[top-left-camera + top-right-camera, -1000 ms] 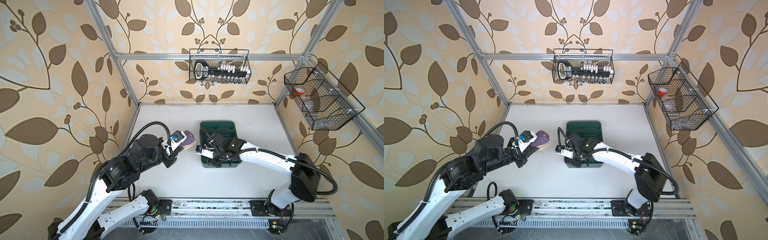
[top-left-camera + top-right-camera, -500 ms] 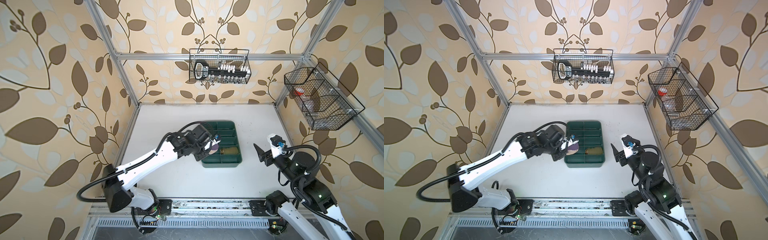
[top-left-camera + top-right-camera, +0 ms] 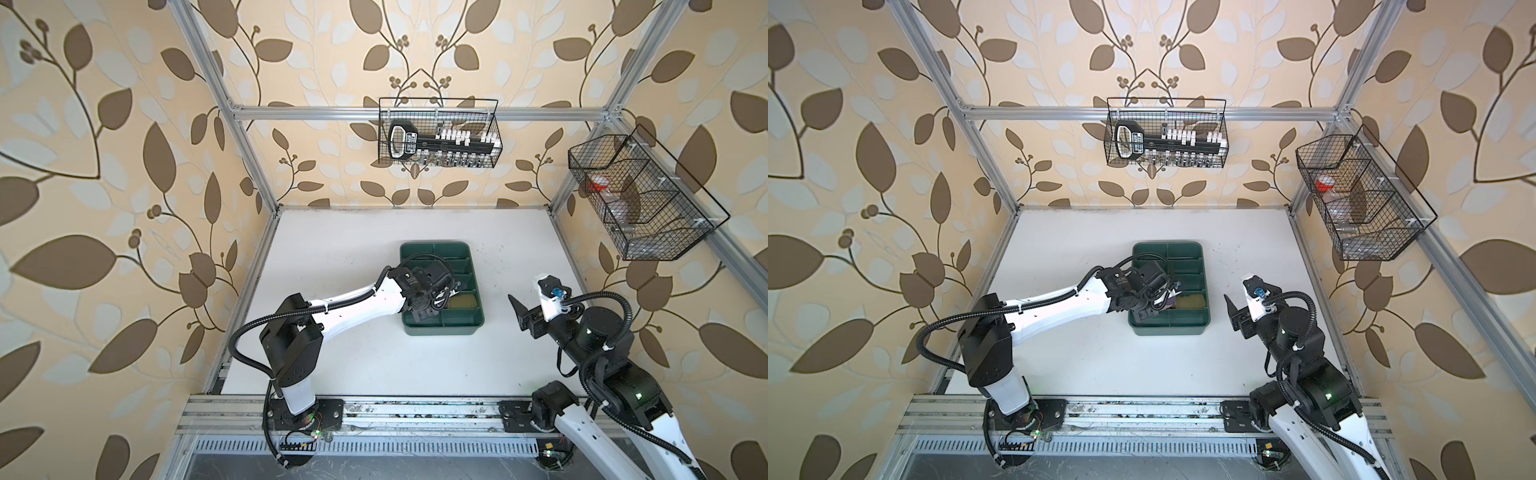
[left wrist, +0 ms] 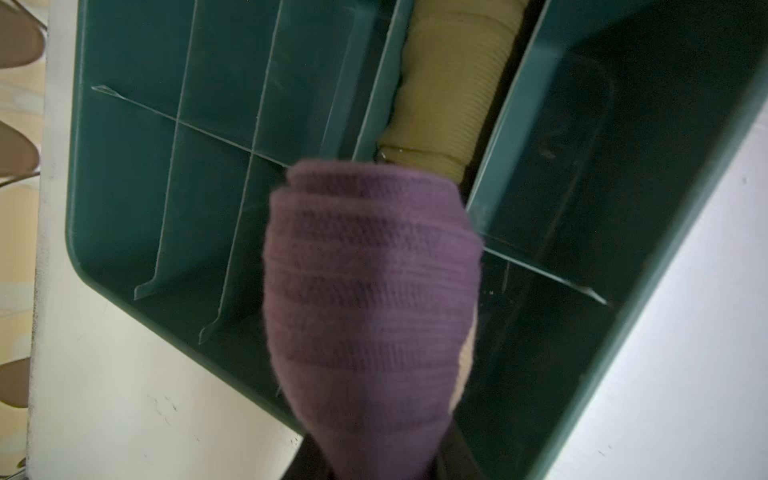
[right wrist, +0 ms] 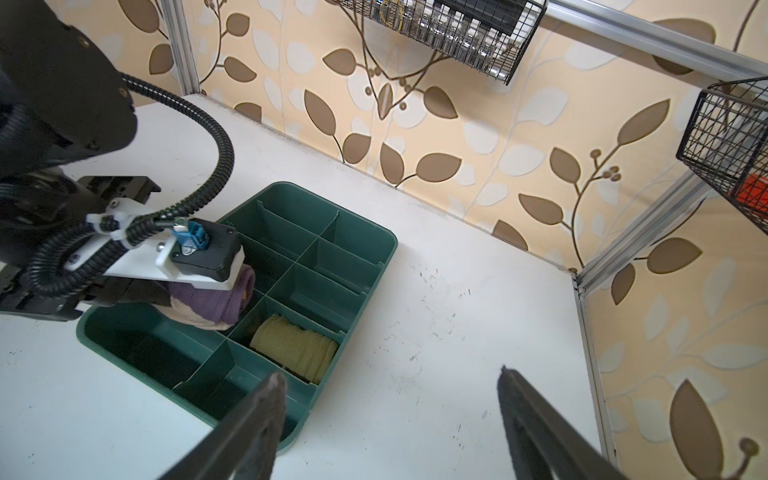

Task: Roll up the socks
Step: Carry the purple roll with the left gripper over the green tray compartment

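The purple roll in the left gripper is still above the tray's dividers, so the robot needs to lower it next into the tray's section below, beside the olive-mustard sock's section, and release it there.
A rolled purple sock is held in my left gripper, which is shut on it over the left half of the dark green tray. The sock hangs just above the dividers. It is next to the compartment where the rolled olive-mustard sock lies, on the tray's right side. The purple roll hides the left fingers in the left wrist view. My right gripper stands open and empty above the bare table, right of the tray.
A wire basket with tools hangs on the back wall. Another wire basket hangs on the right wall. The tray's other compartments hold nothing. White table surrounds the tray, with metal frame rails at the front.
My left arm carried the purple sock from the table's left side to over the tray. My right gripper pulled back out of the tray to the right and opened.
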`<act>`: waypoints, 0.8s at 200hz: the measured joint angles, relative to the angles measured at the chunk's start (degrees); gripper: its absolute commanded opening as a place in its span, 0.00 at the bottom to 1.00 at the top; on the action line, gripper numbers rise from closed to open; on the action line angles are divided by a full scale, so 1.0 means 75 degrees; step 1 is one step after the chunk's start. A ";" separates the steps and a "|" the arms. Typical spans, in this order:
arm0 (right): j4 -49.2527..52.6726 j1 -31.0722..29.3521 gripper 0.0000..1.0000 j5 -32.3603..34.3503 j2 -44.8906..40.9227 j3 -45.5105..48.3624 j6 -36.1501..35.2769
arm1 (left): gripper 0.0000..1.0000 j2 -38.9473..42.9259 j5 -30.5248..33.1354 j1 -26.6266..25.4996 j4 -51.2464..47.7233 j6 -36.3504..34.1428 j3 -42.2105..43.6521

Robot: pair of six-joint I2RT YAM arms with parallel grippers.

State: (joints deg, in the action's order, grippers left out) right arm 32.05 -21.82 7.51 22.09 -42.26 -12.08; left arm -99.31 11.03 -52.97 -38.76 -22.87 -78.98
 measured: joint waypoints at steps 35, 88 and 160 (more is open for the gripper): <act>0.0003 0.0000 0.80 -0.0003 0.0000 0.0047 -0.0067 | 0.00 -0.0157 0.0198 0.0227 0.0207 -0.0160 -0.0003; 0.0050 0.0003 0.81 -0.0003 0.0009 0.0064 -0.0236 | 0.00 -0.0463 0.0198 0.0268 0.0443 -0.0157 0.0067; 0.0108 0.0012 0.81 -0.0003 0.0032 0.0064 -0.0376 | 0.00 -0.0463 -0.0117 0.0277 0.0434 -0.0353 0.0574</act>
State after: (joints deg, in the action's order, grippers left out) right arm 32.86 -21.74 7.49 22.33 -41.78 -14.90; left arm -102.78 10.15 -50.89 -35.51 -25.52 -74.67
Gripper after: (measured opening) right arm 0.813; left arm 0.243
